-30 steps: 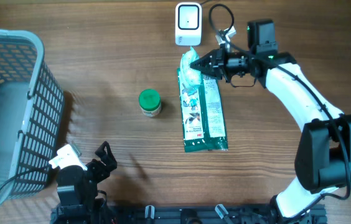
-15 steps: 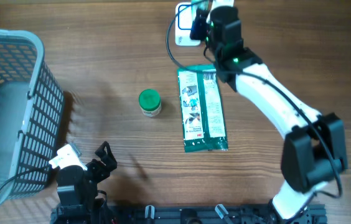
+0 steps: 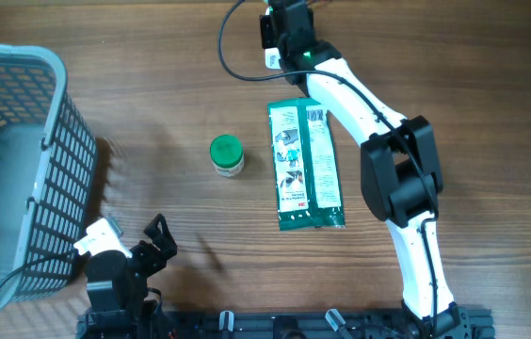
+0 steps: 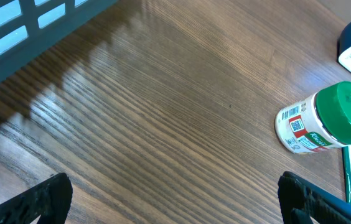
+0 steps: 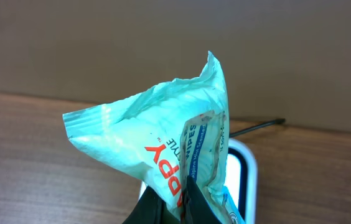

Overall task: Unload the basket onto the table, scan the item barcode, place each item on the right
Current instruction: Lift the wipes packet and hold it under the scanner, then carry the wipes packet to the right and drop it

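Observation:
My right gripper will swing across and down and let go of the packet, because the bare wood by the pale item is below it, to its right in the overhead view.
My right gripper (image 5: 185, 208) is shut on the lower edge of a crumpled teal wipes packet (image 5: 163, 143), which stands upright with red lettering showing. Behind the packet lies the white barcode scanner (image 5: 245, 186). From overhead, the right gripper (image 3: 280, 19) sits at the table's far edge above the scanner (image 3: 270, 58), and the arm hides the packet. My left gripper (image 3: 157, 240) rests low at the front left, open, with bare wood between its fingertips (image 4: 45, 199).
A long green-and-white pack (image 3: 306, 168) lies flat mid-table, with a green-lidded jar (image 3: 227, 155) to its left. The jar (image 4: 325, 121) also lies ahead of the left gripper. A grey mesh basket (image 3: 11, 160) fills the left side.
The right arm has swung from the right side to the far edge, carrying the teal packet off the green pack and over the scanner. The left arm has stayed still.

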Tool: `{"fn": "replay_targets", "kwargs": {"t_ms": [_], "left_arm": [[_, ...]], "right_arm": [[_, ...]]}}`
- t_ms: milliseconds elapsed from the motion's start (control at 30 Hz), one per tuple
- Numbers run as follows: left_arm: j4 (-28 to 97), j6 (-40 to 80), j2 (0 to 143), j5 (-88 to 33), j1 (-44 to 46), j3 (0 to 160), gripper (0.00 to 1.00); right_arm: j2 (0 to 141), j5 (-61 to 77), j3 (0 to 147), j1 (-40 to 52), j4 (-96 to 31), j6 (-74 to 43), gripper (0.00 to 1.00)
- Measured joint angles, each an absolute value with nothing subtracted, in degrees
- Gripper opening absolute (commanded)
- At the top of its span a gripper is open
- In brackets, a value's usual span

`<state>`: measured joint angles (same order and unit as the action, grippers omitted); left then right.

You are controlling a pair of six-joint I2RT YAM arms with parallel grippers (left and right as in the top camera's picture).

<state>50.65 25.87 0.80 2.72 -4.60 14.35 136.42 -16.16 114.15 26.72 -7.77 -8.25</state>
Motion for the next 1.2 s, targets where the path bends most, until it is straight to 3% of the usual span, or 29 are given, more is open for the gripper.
{"fn": "replay_targets", "kwargs": {"t_ms": [100,233,467,633,833,1033,1067,1100,1200], "left_arm": [[50.65,25.87,0.80,2.72,-4.60,14.35,1.00],[50.63,25.87,0.80,2.72,-4.60,14.35,1.00],[50.65,25.87,0.80,2.72,-4.60,14.35,1.00],[50.65,25.87,0.80,2.72,-4.60,14.35,1.00],[50.65,25.87,0.80,2.72,-4.60,14.35,1.00],[50.65,25.87,0.80,2.72,-4.60,14.35,1.00],[50.65,25.87,0.80,2.72,-4.60,14.35,1.00],[50.65,25.87,0.80,2.72,-4.60,14.35,1.00],[50.65,25.87,0.80,2.72,-4.60,14.35,1.00]], "right_arm": [[136.44,-16.10,114.67,26.96,-10.59,-8.95,0.05],[136.66,-16.71,121.45,26.92,-23.64,-9.56,0.04],[131.72,-34.06,126.06,22.98,-47.55,-10.20,0.04],[129.54,-39.00,126.58,3.73,-61.28,-15.99,0.04],[129.54,-28.10,122.63,-24.75,-54.96,-18.65,0.04],[129.43,-21.54,113.75,-29.08,-50.61,-19.97,0.06],[129.43,-20.71,113.60,-29.04,-50.33,-20.78,0.21],[129.43,-20.27,113.62,-28.93,-49.93,-21.23,0.50],[129.43,-19.53,113.95,-28.93,-51.79,-22.22,0.99]]}}
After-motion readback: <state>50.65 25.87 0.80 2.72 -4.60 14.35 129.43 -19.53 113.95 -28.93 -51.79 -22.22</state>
